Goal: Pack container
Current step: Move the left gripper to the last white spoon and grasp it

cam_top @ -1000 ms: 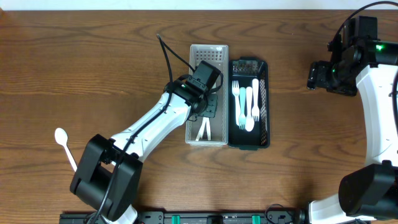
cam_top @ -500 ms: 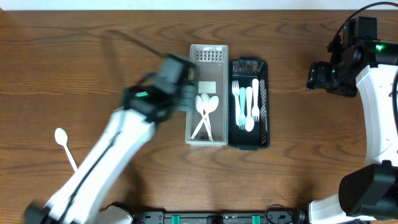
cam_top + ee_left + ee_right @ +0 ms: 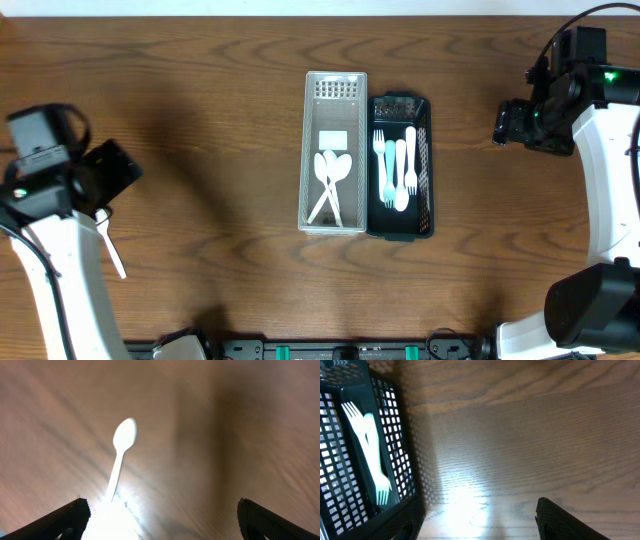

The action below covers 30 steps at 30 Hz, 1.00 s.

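The loose white spoon is well below the gripper's open fingers, so my left gripper will next go down to the loose white spoon's handle point(image 3: 106, 235) point(image 3: 118, 461) just behind the spoon's bowl.
A clear container point(image 3: 333, 105) at the table's middle holds white spoons point(image 3: 330, 185). Against its right side, a black basket point(image 3: 424, 165) holds white and pale blue forks point(image 3: 398, 165). One loose white spoon point(image 3: 113, 250) lies at the far left, with its bowl partly under my left arm. My left gripper point(image 3: 112, 170) hovers over it. In the left wrist view the spoon point(image 3: 120, 452) lies ahead of the open left gripper point(image 3: 162, 520), and nothing is between the fingers. My right gripper point(image 3: 508, 122) hangs open and empty to the right of the basket point(image 3: 395, 435).
Bare wood table surrounds the two containers. The right arm's white links run down the right edge. A black rail lies along the table's front edge point(image 3: 350, 352).
My left arm has swung from over the clear container to the far left, above the loose spoon, and its jaws have opened wide. White spoons now lie uncovered in the clear container. The right arm is unmoved.
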Motion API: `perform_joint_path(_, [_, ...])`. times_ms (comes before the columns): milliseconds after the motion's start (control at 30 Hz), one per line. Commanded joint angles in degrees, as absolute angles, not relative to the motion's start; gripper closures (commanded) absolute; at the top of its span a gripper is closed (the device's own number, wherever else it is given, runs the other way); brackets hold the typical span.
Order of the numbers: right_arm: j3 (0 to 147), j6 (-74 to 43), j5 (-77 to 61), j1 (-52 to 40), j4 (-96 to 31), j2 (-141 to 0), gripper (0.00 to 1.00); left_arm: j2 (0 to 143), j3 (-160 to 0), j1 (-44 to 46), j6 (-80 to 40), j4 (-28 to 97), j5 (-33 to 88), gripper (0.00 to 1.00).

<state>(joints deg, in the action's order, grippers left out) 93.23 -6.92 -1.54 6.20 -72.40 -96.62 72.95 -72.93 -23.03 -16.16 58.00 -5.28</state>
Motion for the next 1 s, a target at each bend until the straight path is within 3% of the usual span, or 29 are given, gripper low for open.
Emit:
perform_joint_path(0, [92.97,-6.33,-1.74,6.37,-72.47,-96.47,0.25,77.36,-69.78,-28.73,-17.96,57.06,-2.09,0.03])
perform_joint_path(500, [92.97,-6.33,-1.76,6.35,-72.82,-96.47,0.25,97.08,-67.72,-36.69,-16.99,51.51,-1.91,0.02])
perform_joint_path(967, [92.97,-6.33,-1.76,6.37,-72.44,-96.47,0.25,106.94,-67.7,-37.08,-5.23,46.11,4.14,0.02])
